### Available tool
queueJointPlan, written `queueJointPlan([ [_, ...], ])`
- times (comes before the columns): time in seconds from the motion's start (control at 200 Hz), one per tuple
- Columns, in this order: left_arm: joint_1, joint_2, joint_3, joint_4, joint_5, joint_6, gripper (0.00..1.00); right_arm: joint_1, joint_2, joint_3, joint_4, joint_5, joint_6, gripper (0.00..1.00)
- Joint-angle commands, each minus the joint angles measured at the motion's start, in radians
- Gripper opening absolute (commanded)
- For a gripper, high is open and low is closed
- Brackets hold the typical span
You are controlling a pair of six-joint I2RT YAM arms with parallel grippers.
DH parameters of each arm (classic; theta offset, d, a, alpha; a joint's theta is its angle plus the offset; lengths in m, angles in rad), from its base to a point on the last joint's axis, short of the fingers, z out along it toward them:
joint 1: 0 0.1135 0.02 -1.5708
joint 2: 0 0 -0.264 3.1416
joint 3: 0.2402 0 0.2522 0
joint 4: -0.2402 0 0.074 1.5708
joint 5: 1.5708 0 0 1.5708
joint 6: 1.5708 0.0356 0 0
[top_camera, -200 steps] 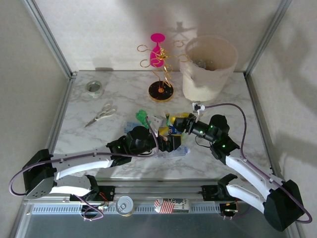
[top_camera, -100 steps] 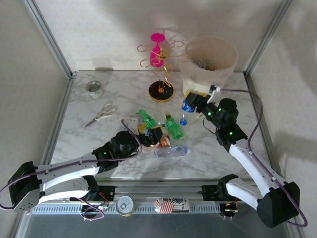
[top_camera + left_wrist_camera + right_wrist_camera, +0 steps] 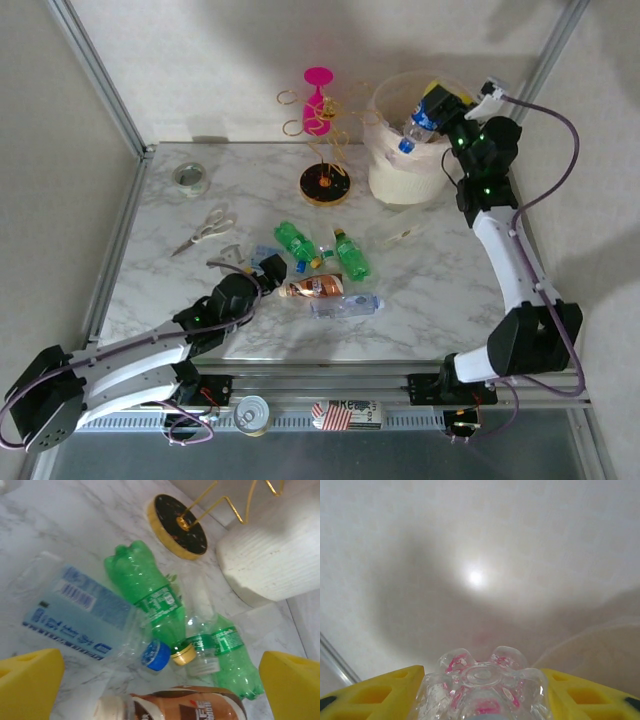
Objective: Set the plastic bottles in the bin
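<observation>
The clear bottle already hangs cap-down over the bin (image 3: 410, 175). Next, my right gripper tilts toward the bin's opening (image 3: 402, 106) and opens its fingers to release the bottle.
Over the cream-white bin (image 3: 410, 175), my right gripper (image 3: 441, 106) is shut on a clear bottle (image 3: 417, 123) with a blue cap, cap tilted down into the bin's mouth. The right wrist view shows that bottle's base (image 3: 482, 672), tinged red, between the yellow fingers (image 3: 375, 690). My left gripper (image 3: 262, 268) stands open low over the bottles on the table: two green bottles (image 3: 150, 592) (image 3: 227, 652), a flattened clear one with a blue label (image 3: 75, 610), and an orange-brown one (image 3: 190, 707) nearest the gripper (image 3: 160, 687). Another clear bottle (image 3: 345, 305) lies just to the right.
A gold wire stand with a pink glass (image 3: 320, 105) rises left of the bin on a round black base (image 3: 326, 184). Scissors (image 3: 205, 228) and a tape roll (image 3: 190, 177) lie far left. A pale peg (image 3: 405, 235) lies mid-right. A tin can (image 3: 251, 413) sits on the front rail.
My right arm lifted a clear bottle from the pile and swung it up and back over the bin. My left arm drew back toward the near left.
</observation>
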Motion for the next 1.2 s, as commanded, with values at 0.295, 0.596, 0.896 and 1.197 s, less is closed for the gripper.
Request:
queueJointPlan([
  [0.295,0.015,-0.173,-0.085,0.002,-0.07,-0.025,0.99,-0.028,0.178,-0.022,0.261,0.202,0.025,0.48],
  [0.596,0.018,-0.185,-0.085,-0.013,-0.064,-0.027,1.0,-0.029,0.274,0.103,0.075,0.081,-0.061,0.74],
  [0.896,0.03,-0.186,-0.096,0.018,-0.069,-0.033,1.0,-0.027,0.254,0.315,-0.272,0.051,-0.214,0.99],
  [1.197,0.047,-0.166,-0.108,0.055,-0.066,-0.039,1.0,-0.012,-0.013,0.011,-0.26,0.034,-0.104,0.99],
])
